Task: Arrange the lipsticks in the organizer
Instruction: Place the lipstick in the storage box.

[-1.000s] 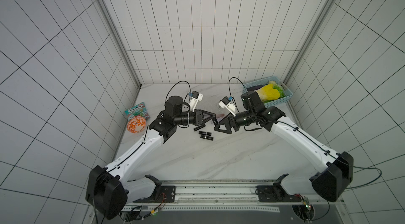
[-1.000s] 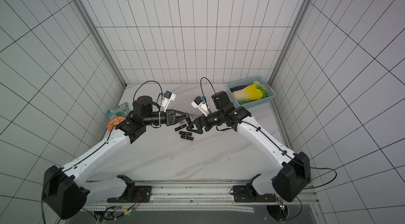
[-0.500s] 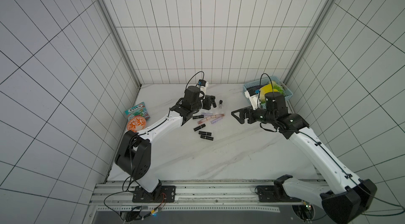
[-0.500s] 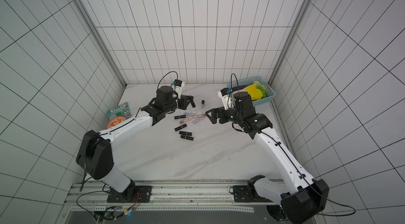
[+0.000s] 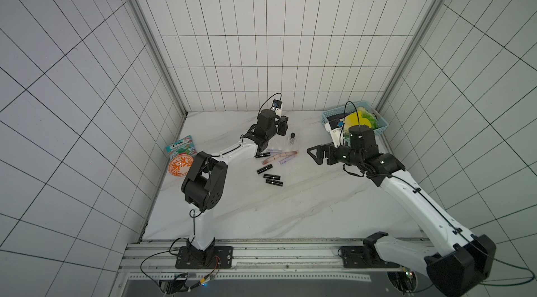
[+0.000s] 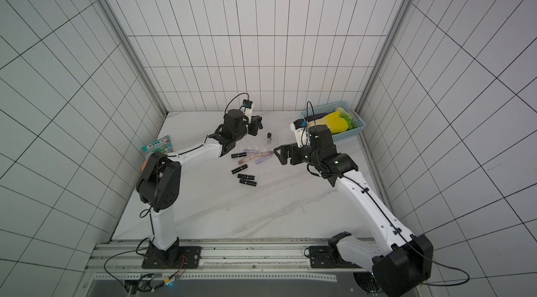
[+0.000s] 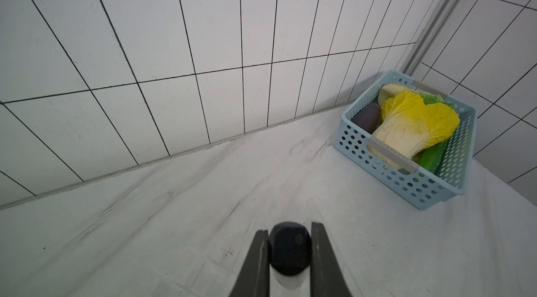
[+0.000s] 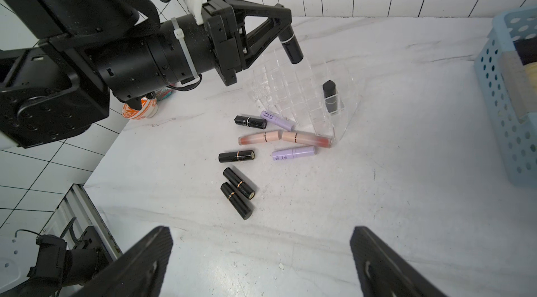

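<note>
The held lipstick is still above the organizer, so the left gripper needs to lower it next into the organizer's empty section (image 5: 286,141) beside the standing black lipstick, below the left gripper, and let go.
My left gripper (image 8: 286,29) is shut on a black lipstick (image 8: 292,47), tilted just above the clear organizer (image 8: 290,89) at the back of the table. The left wrist view shows that lipstick's round end (image 7: 289,247) clamped between the fingers. One black lipstick (image 8: 329,96) stands in an organizer compartment. Several lipsticks lie loose in front of it: black (image 8: 236,156), lilac (image 8: 293,153) and pink-clear (image 8: 306,138). My right gripper (image 5: 315,154) hangs open and holds nothing, to the right of the pile (image 5: 270,169).
A light blue basket (image 7: 406,182) with toy vegetables stands in the back right corner. An orange patterned bowl (image 5: 180,164) and a teal packet (image 5: 181,146) lie by the left wall. The right arm's wrist camera sits close to the basket (image 5: 381,130).
Both grippers were together over the pile. The left one has since swung back over the organizer with the black lipstick. The right one has drawn away to the right and opened wide.
</note>
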{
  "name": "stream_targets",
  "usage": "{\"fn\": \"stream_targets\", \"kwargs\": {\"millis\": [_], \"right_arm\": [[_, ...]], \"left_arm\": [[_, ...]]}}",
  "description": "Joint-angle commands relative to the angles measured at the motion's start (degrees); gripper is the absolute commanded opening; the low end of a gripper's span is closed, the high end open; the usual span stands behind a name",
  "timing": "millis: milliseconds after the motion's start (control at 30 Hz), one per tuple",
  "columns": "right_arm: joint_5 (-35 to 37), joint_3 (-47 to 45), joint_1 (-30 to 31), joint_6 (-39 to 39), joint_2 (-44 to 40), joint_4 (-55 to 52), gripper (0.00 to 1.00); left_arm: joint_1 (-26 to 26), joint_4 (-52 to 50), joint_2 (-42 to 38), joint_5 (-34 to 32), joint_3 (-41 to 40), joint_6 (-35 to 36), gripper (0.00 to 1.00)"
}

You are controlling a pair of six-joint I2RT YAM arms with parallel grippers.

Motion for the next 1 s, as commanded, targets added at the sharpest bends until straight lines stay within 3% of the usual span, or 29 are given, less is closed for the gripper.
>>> {"fn": "stream_targets", "kwargs": {"millis": [0, 967], "right_arm": [[0.7, -1.6, -0.7, -0.1, -1.3, 1.9, 1.0], [-1.2, -3.5, -1.8, 0.1, -2.3, 2.9, 0.99]], "left_arm": [[-0.6, 2.4, 1.6, -1.2, 0.8, 1.3, 0.09], [-1.1, 1.7, 8.1, -3.1, 1.1, 0.4, 0.09]]}}
